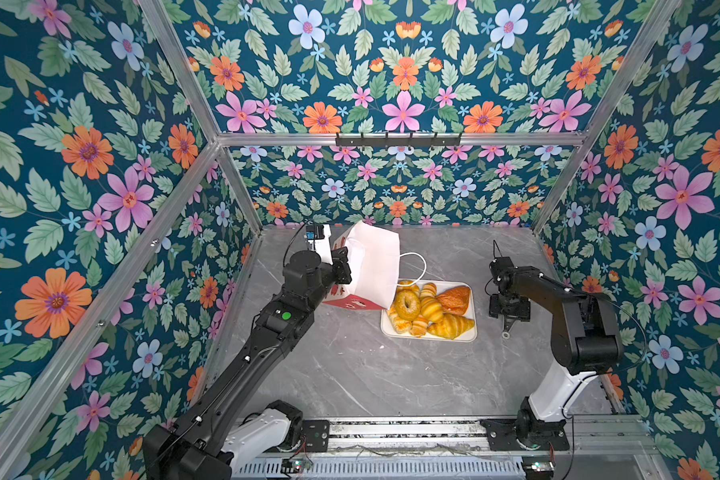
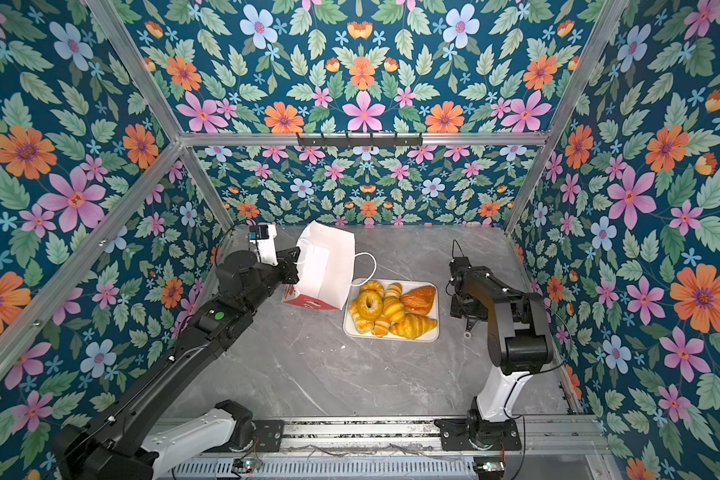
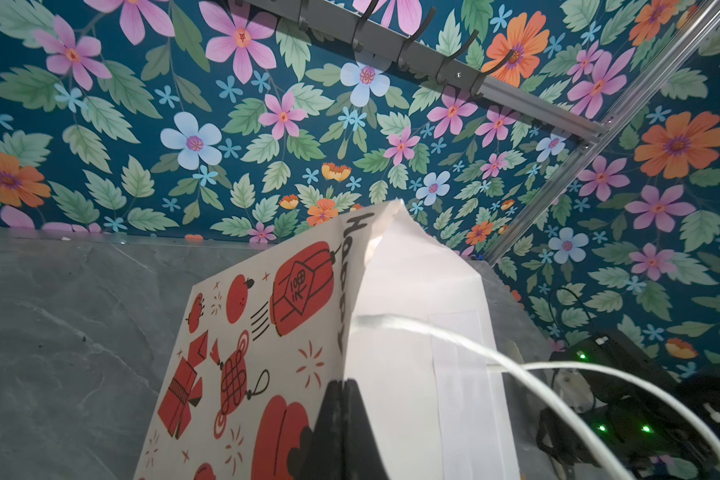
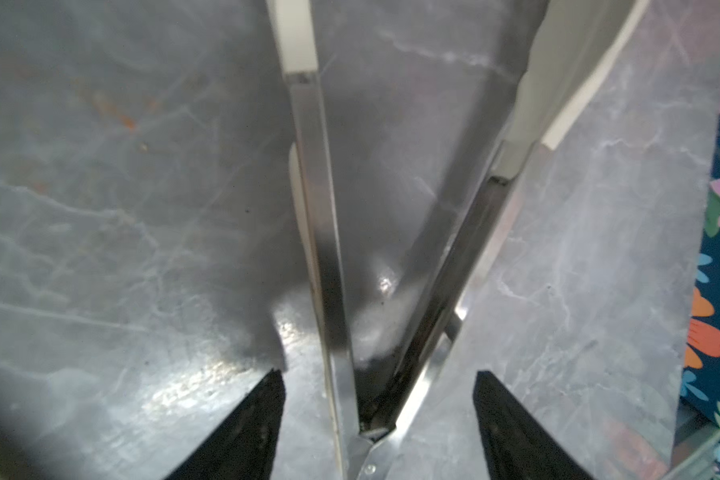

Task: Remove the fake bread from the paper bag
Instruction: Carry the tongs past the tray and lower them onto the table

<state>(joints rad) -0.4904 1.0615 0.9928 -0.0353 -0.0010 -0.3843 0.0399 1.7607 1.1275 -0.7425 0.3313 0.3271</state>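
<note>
The clear tabletop beside the tray is below, so the left gripper should next lower the tilted bag upright onto it and let go of the bag's edge.
The paper bag (image 1: 371, 266) (image 2: 325, 266), white with red prints, hangs tilted above the table's back left. My left gripper (image 1: 341, 266) (image 2: 289, 268) (image 3: 344, 384) is shut on an edge of the bag (image 3: 267, 332), near its white cord handle (image 3: 516, 365). The bag's inside is in view. Several pieces of fake bread (image 1: 429, 307) (image 2: 391, 309) lie piled on a white tray (image 1: 433, 337) (image 2: 391, 337) just right of the bag. My right gripper (image 1: 509, 309) (image 2: 468, 309) (image 4: 377, 374) stands open, low over the table right of the tray, holding nothing.
Metal tongs (image 4: 321, 249) (image 1: 506, 333) lie on the grey marble table (image 1: 350, 374) directly under the right gripper, between its fingers. A hook rail (image 1: 398, 140) runs along the back wall. Floral walls close in the back and both sides.
</note>
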